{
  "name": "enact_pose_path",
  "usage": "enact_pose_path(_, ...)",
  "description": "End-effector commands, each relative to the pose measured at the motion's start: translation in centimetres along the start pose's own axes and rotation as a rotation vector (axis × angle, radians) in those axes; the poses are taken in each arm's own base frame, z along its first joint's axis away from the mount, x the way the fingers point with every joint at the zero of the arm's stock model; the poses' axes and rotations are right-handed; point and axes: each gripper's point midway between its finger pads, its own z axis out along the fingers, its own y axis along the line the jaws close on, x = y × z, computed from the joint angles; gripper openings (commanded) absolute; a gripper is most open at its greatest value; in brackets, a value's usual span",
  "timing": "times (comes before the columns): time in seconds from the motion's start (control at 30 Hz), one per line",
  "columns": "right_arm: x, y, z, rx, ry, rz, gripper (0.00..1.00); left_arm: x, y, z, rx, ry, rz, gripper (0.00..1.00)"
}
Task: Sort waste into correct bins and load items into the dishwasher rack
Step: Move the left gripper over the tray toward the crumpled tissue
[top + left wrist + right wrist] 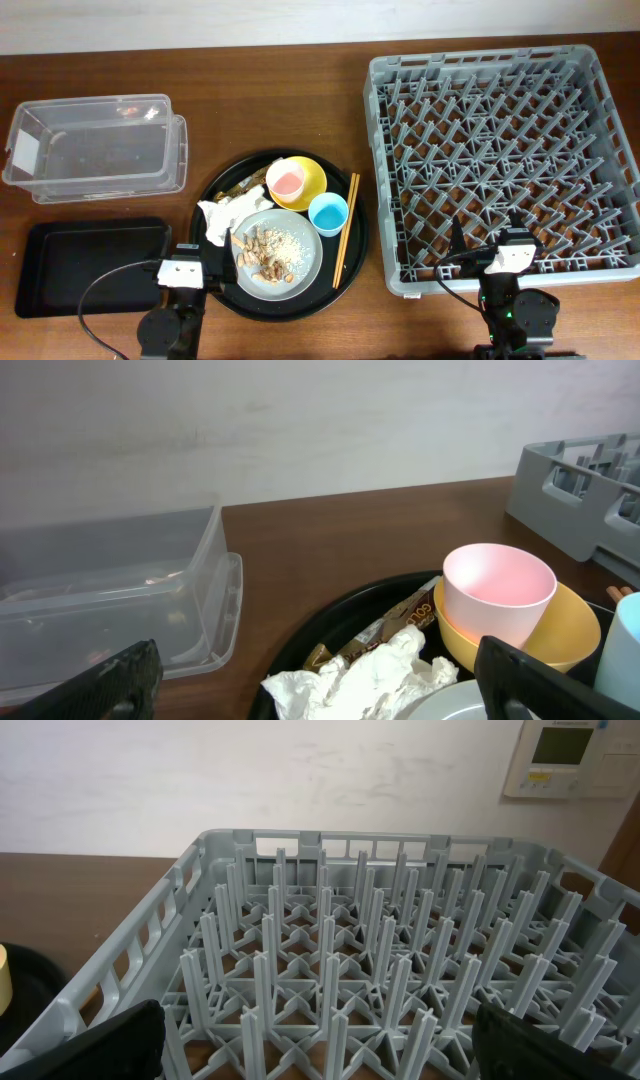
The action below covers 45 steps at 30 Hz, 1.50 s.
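My left gripper will next reach outward, tip its fingers down and lower them onto the raised folds of the white napkin (226, 213). The napkin is below and outward of my gripper.
On the round black tray (215, 187), a pink cup (285, 181) sits in a yellow bowl (312, 178). Beside them are a light-blue cup (328, 212), wooden chopsticks (346, 228), a white napkin (226, 213), a brown wrapper (246, 183) and a grey plate (300, 270) holding peanut shells (268, 252). The clear box (98, 147) and flat black tray (88, 266) lie at left, the grey rack (505, 160) at right. My left gripper (183, 268) is open and empty near the round tray's front-left rim. My right gripper (487, 256) is open and empty over the rack's front edge. The left wrist view shows the napkin (365, 675), wrapper (395, 625), pink cup (497, 592) and bowl (565, 630).
The brown table (290, 90) runs to a pale wall at the back. In the right wrist view the rack's pegs (380, 960) fill the frame, with a wall panel (570, 758) at top right. The clear box (110, 600) also shows in the left wrist view.
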Motion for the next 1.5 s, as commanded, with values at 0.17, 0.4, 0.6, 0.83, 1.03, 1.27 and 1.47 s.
enact_pose_path(0.17,0.3,-0.3,0.0,0.014,0.005,0.001,0.98,-2.9,-12.0,-5.1,0.785,-0.113,-0.08,0.99)
enact_pose_path(0.4,0.3,-0.3,0.0,0.014,0.005,0.001,0.98,-8.7,-16.0,-15.3,1.297,-0.437,0.137,0.99)
enact_pose_path(0.6,0.3,-0.3,0.0,0.015,0.005,0.001,0.98,-16.7,-11.9,-12.3,0.888,-0.559,0.286,0.99)
enact_pose_path(0.83,0.3,-0.3,0.0,0.015,0.005,0.002,0.98,-21.8,-4.8,-7.2,0.441,-0.145,0.237,1.0)
enact_pose_path(1.03,0.3,-0.3,0.0,0.015,0.005,0.001,0.98,-22.4,-3.1,-6.0,0.358,-0.036,-0.002,0.99)
enact_pose_path(1.27,0.3,-0.3,0.0,0.015,0.005,0.001,0.98,-18.0,1.4,0.3,0.217,0.762,-0.303,0.99)
enact_pose_path(1.47,0.3,-0.3,0.0,0.015,0.005,0.002,0.98,-10.1,1.7,2.3,-0.024,1.187,-0.471,0.99)
